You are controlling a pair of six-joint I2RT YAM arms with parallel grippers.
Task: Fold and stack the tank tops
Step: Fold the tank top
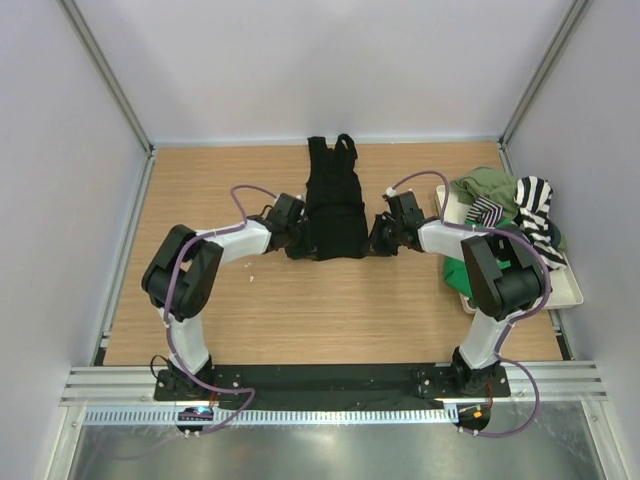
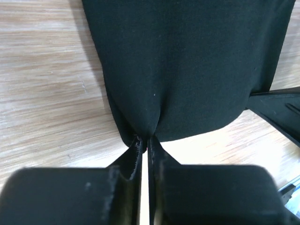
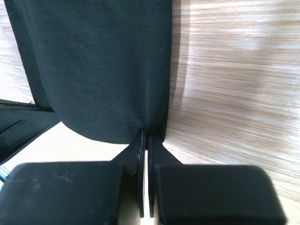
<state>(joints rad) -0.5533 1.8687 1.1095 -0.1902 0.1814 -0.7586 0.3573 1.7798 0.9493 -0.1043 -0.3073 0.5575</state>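
Observation:
The bare wood of the near table is back of my right gripper, so it will pull the hem corner back and release it there.
A black tank top [image 1: 334,205] lies lengthwise on the wooden table, straps toward the far wall. My left gripper [image 1: 296,240] is shut on its near left hem corner; in the left wrist view the cloth [image 2: 187,70] puckers into the closed gripper [image 2: 146,138]. My right gripper [image 1: 377,238] is shut on the near right hem corner, where the fabric [image 3: 93,70] pinches between its gripper tips [image 3: 146,133]. More tank tops, olive [image 1: 487,184], black-and-white striped [image 1: 535,208] and bright green [image 1: 458,275], are piled at the right.
A white tray [image 1: 570,285] at the right table edge holds the pile of garments. Bare wooden table [image 1: 300,310] stretches between the black top and the arm bases. Grey walls with metal rails enclose the table on three sides.

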